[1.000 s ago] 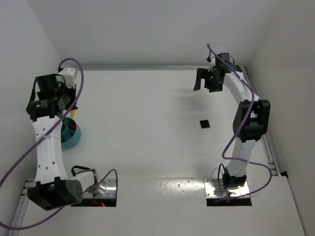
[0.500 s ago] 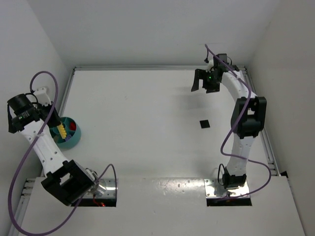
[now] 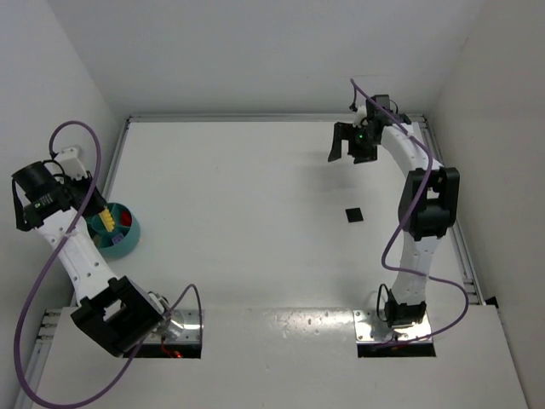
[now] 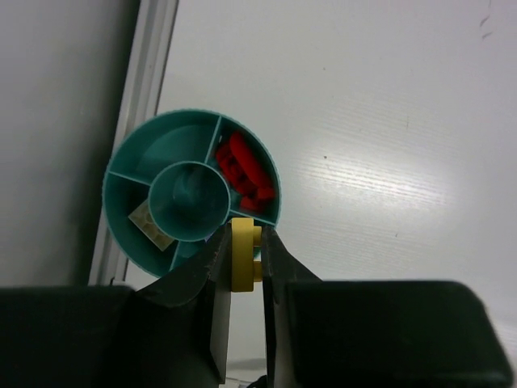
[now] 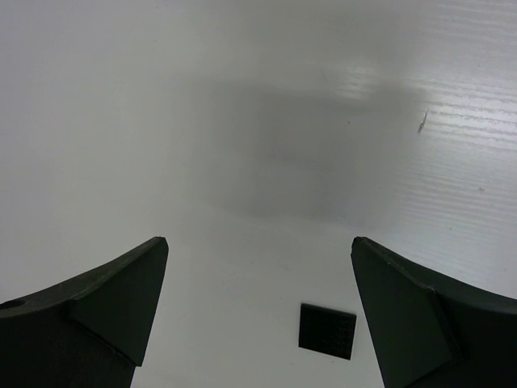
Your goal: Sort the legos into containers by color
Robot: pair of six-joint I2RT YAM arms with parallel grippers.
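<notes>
The round middle cup (image 4: 190, 201) is empty. My left gripper will next move from the bowl's near rim toward the wall and then go down over that cup.
The teal divided bowl (image 4: 129, 153) sits by the left wall, also seen in the top view (image 3: 128, 241). Red legos (image 4: 242, 174) fill its right compartment, and a pale piece (image 4: 150, 220) lies in the left one. In the top view, yellow (image 3: 106, 223) shows at the bowl's left side beside the red legos (image 3: 126, 220). My left gripper (image 4: 245, 236) hangs above the bowl's near rim, shut on a yellow lego (image 4: 241, 255) held on edge. Far right at the back, my right gripper (image 3: 347, 146) hovers open and empty (image 5: 258, 242) over bare table.
A small black square (image 3: 354, 214) lies flat on the table, right of centre, and shows below the right fingers (image 5: 327, 330). A metal rail (image 4: 145, 81) and the white wall run close along the bowl's left side.
The left arm has swung left and to the front, toward the wall, uncovering the bowl, and is still moving with the yellow lego. The right gripper has drifted slightly left.
</notes>
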